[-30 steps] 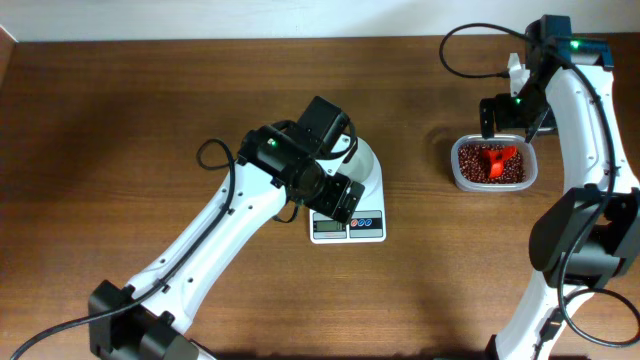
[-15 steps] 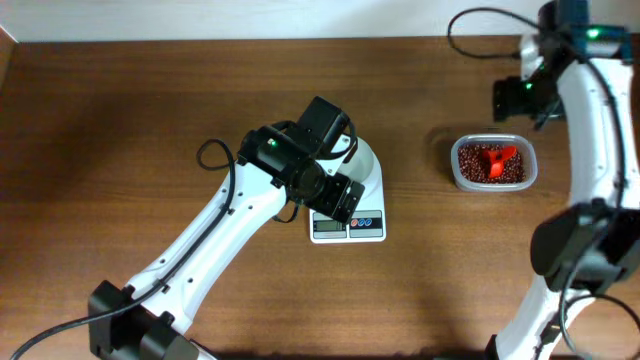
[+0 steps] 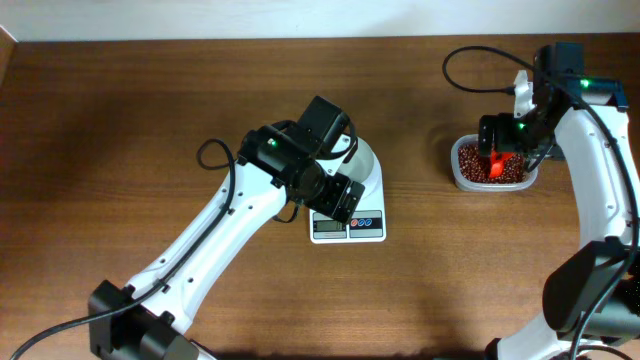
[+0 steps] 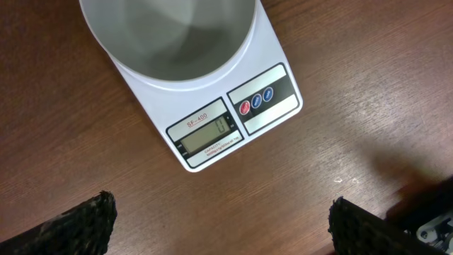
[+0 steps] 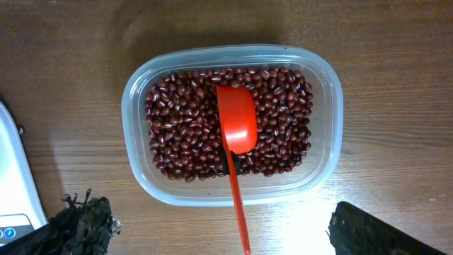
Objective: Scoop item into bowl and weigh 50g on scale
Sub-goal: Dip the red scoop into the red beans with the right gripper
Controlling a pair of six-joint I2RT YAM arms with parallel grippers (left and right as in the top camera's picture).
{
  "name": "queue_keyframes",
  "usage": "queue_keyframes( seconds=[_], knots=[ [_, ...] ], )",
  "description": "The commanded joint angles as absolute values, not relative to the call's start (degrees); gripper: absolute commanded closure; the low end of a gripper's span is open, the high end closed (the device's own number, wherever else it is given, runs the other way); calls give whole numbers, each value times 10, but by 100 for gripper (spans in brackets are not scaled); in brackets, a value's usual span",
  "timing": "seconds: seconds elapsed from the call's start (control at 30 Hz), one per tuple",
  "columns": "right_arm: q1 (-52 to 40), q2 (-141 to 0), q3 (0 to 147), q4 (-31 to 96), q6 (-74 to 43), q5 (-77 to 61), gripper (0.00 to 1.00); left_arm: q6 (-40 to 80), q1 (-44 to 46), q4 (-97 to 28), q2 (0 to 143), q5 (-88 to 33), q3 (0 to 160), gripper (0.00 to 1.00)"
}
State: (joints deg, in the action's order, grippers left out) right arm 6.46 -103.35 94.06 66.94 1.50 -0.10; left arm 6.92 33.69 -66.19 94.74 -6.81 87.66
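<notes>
I will move my right gripper down and slightly away from the scale (image 4: 212,106) to close on the red scoop's handle, which is still below its open fingers.
The white bowl (image 4: 170,35) sits empty on the white scale (image 4: 212,106), also seen from overhead (image 3: 350,226), where the bowl's rim (image 3: 367,160) shows past the arm. My left gripper (image 4: 226,237) hovers open over the table just in front of the scale; in the overhead view it (image 3: 335,196) covers part of the bowl. The red-brown beans (image 5: 184,134) fill a clear plastic tub (image 5: 134,92), with a red scoop (image 5: 237,124) lying on them. My right gripper (image 5: 230,239) is open above the tub's near edge, the scoop handle below its fingers, untouched. The overhead view shows it (image 3: 503,140) over the tub (image 3: 462,178).
The scale's corner (image 5: 14,198) shows at the left of the right wrist view. Brown wooden table (image 3: 120,120) stretches to the left and front. A white wall edge runs along the back.
My right arm swung toward the back edge, then came back down over the tub of beans. The left arm, bowl and scale have not moved.
</notes>
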Motion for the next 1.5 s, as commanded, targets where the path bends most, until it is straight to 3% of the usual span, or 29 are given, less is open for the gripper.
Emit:
queue_keyframes(
  seconds=[0.0,0.2,0.27,0.3,0.4,0.43,0.5,0.6,0.67,0.7,0.73,1.07,1.27,1.47],
  knots=[
    [69,-1027,935,666,13,-3,1,68,338,-661,948,-66,886,1],
    [69,-1027,894,645,12,6,1,68,338,-661,948,-66,886,1],
    [69,-1027,871,629,12,2,13,68,338,-661,948,-66,886,1],
    [68,-1027,854,615,12,2,29,68,338,-661,948,-66,886,1],
    [68,-1027,823,559,12,-9,36,68,338,-661,948,-66,886,1],
    [68,-1027,820,550,12,-8,44,68,338,-661,948,-66,886,1],
    [68,-1027,816,536,12,-8,69,68,338,-661,948,-66,886,1],
    [68,-1028,793,498,12,-6,81,68,338,-661,948,-66,886,1],
    [68,-1028,793,479,12,7,83,68,338,-661,948,-66,886,1],
    [68,-1028,793,477,13,10,93,68,338,-661,948,-66,886,1],
    [68,-1028,793,474,13,10,96,68,338,-661,948,-66,886,1],
    [68,-1013,871,531,32,-22,96,68,338,-661,948,-66,886,1],
    [68,-1013,882,543,43,83,96,68,338,-661,948,-66,886,1],
    [68,-1033,848,532,40,78,96,68,338,-661,948,-66,886,1]
  ],
)
